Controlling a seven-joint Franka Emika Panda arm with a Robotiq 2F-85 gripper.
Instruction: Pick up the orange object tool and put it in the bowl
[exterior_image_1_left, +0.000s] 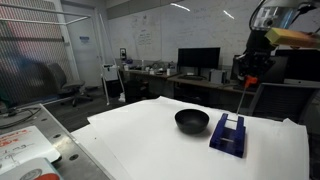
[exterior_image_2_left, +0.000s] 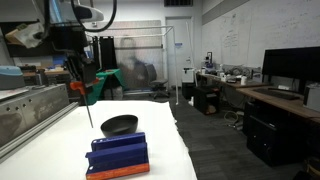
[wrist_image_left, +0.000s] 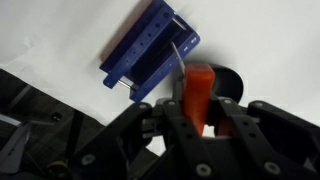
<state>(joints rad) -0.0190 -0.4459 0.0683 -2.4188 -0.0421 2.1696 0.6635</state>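
The robot will carry the orange tool across and down with its gripper, the tool's stem first, and release it inside the bowl's open top (exterior_image_1_left: 192, 119), which is below the gripper and off to one side.
My gripper (wrist_image_left: 200, 118) is shut on the orange tool (wrist_image_left: 198, 88), a slim orange-red handle with a thin dark shaft pointing down. In both exterior views the gripper (exterior_image_1_left: 250, 76) (exterior_image_2_left: 82, 86) holds the tool (exterior_image_1_left: 248, 92) (exterior_image_2_left: 88, 108) in the air above the white table. The glossy black bowl (exterior_image_1_left: 192, 121) (exterior_image_2_left: 119, 125) sits on the table, below and to the side of the tool. In the wrist view the bowl (wrist_image_left: 236, 84) shows partly behind the handle.
A dark blue slotted rack (exterior_image_1_left: 229, 134) (exterior_image_2_left: 118, 155) (wrist_image_left: 150, 50) stands right beside the bowl on the white table (exterior_image_1_left: 150, 140). Desks with monitors (exterior_image_1_left: 198, 60) stand behind the table. A metal frame (exterior_image_2_left: 30, 105) runs along the table's side.
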